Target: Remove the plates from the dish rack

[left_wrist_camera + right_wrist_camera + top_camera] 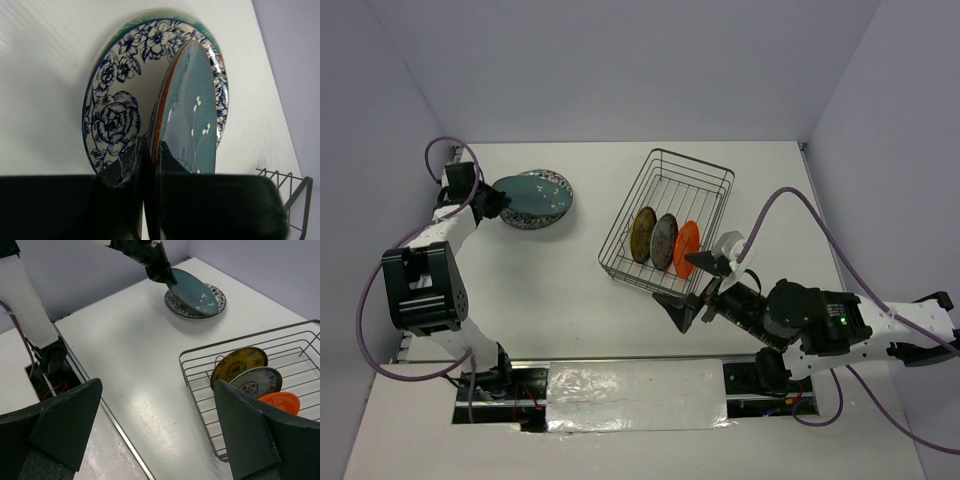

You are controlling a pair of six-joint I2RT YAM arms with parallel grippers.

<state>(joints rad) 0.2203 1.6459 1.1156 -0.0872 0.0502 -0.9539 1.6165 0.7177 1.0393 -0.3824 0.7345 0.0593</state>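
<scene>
I will next swing my right gripper outward over the rack (710, 172) and turn it down so that it is astride the orange plate's upper rim (687, 244), since that plate stands upright, outward of my gripper.
My left gripper (496, 201) is shut on the rim of a dark teal plate (532, 192) and holds it tilted over a blue-and-white patterned plate (552, 214) lying on the table at the far left. In the left wrist view, my fingers (170, 157) pinch the teal plate (192, 115) on edge against the patterned plate (117, 105). The dish rack (710, 172) stands right of centre. It holds a mustard-yellow plate (642, 235), a grey-blue plate (664, 241) and an orange plate (687, 246), all upright. My right gripper (690, 288) is open and empty at the rack's near edge.
The right wrist view shows the rack (200, 347), its three plates and the left gripper (159, 266) across the table. A teal rim (165, 12) shows under the patterned plate. A metal strip (120, 432) marks the table's near edge. White walls enclose the table.
</scene>
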